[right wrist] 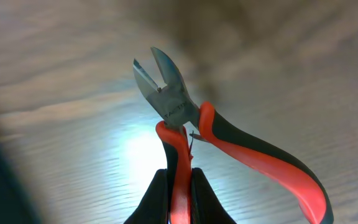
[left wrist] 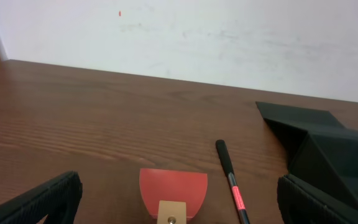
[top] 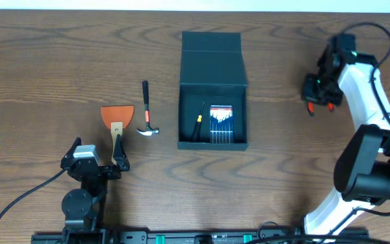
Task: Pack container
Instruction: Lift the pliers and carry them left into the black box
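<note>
The packet's far end [top: 221,111] lies below my right gripper, to its left in the overhead view. My right gripper should cross over it, then go down into the open box and let go.
The container [top: 212,144], a dark teal box, stands open at mid-table with its flap lid [top: 212,51] folded back; its dark side [left wrist: 328,155] shows in the left wrist view. Inside lie a black-handled tool [top: 199,123] and a packet of bits [top: 221,120]. My right gripper [top: 315,93] hovers to the right of the box, shut [right wrist: 180,193] on one red handle of the side cutters [right wrist: 173,102], whose other handle hangs free. At the front left my left gripper [top: 97,163] stands wide open [left wrist: 179,208], the orange scraper [left wrist: 173,190] just ahead between its fingers.
The orange scraper [top: 117,120] with its wooden handle lies left of the box. A small hammer [top: 146,112] with a black and red shaft [left wrist: 232,183] lies between scraper and box. A white wall borders the table's far edge.
</note>
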